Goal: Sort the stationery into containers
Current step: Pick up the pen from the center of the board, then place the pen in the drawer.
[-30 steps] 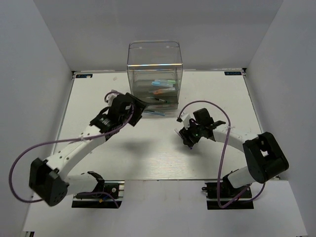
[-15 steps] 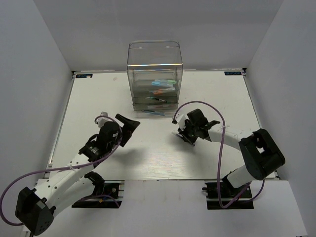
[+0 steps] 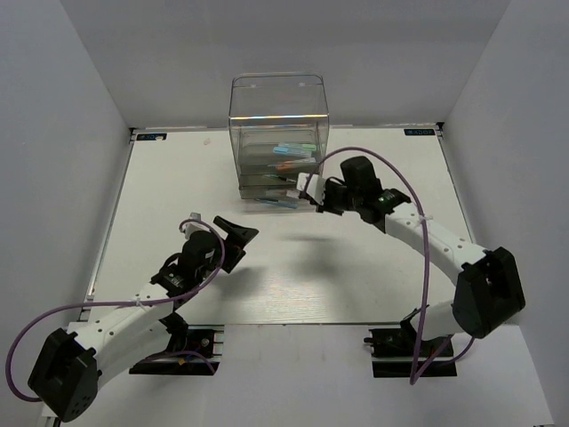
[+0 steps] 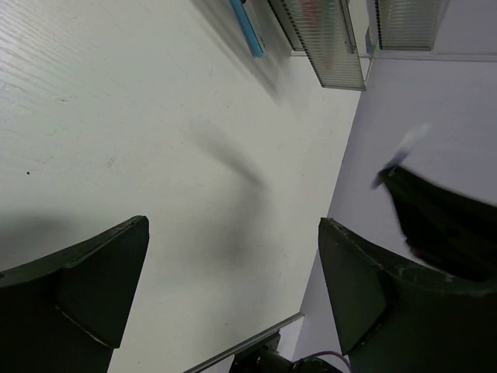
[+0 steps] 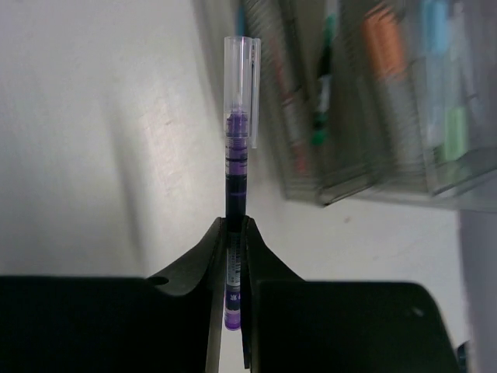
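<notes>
My right gripper should move outward and to its left in the top view, over the red pen's drawer [image 3: 283,189] [image 5: 292,120], because the drawer is there, and let go of the pen beside the other pen.
The containers are the shallow drawers of a clear smoky drawer unit [image 3: 278,133] at the table's far middle. Through its walls in the right wrist view I see an orange marker [image 5: 384,47], a light blue marker [image 5: 439,31], a mint-green marker [image 5: 454,128], a green pen [image 5: 326,78] and a red pen [image 5: 291,101]. A thin blue pen [image 3: 280,203] lies at the unit's foot. My right gripper [image 5: 234,225] is shut on a dark purple pen [image 5: 235,175] with a clear cap, just right of the unit's front. My left gripper [image 4: 233,229] hangs open over bare table, holding nothing.
White walls close in the table on the left, back and right. The left arm [image 3: 133,307] stretches across the near left. The right arm [image 3: 427,236] reaches from the near right, with its purple cable [image 3: 418,267] looping above it.
My right gripper shut on the purple pen, lifted it and carried it up to the drawer unit's front. My left gripper pulled back from the unit toward the near left, opening wide.
</notes>
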{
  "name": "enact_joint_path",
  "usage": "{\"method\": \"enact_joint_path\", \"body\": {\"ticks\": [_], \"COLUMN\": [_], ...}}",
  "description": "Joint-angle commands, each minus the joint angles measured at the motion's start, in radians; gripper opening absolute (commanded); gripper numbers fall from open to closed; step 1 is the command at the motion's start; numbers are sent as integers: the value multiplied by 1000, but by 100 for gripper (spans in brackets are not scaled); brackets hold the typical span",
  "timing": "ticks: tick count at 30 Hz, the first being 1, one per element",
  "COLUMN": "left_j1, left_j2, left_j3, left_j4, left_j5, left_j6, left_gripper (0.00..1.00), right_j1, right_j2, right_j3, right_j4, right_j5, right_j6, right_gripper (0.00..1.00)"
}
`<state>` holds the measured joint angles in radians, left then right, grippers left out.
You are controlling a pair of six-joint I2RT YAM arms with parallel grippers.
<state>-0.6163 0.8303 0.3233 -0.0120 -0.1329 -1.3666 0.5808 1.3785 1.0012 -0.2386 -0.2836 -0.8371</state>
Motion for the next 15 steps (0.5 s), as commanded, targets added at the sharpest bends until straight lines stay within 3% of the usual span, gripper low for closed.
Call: {"method": "enact_joint_path", "body": {"ticks": [1,13,15], "left_j1": [4,4,4], "left_j2": [-2,61,61], "left_j3": [32,126,126], "left_j4": [27,-95,-95], "left_j5": [22,41,41], "left_j6": [61,190,190], "left_gripper": [100,100,100], "right_j1": [14,37,42], "right_j2": [91,392,425], "right_j3": [149,468,484], "right_j4": [22,-11,-10], "right_j5": [-39,24,38], "right_j6": [-149,-284,-304], "right_gripper": [0,0,4]}}
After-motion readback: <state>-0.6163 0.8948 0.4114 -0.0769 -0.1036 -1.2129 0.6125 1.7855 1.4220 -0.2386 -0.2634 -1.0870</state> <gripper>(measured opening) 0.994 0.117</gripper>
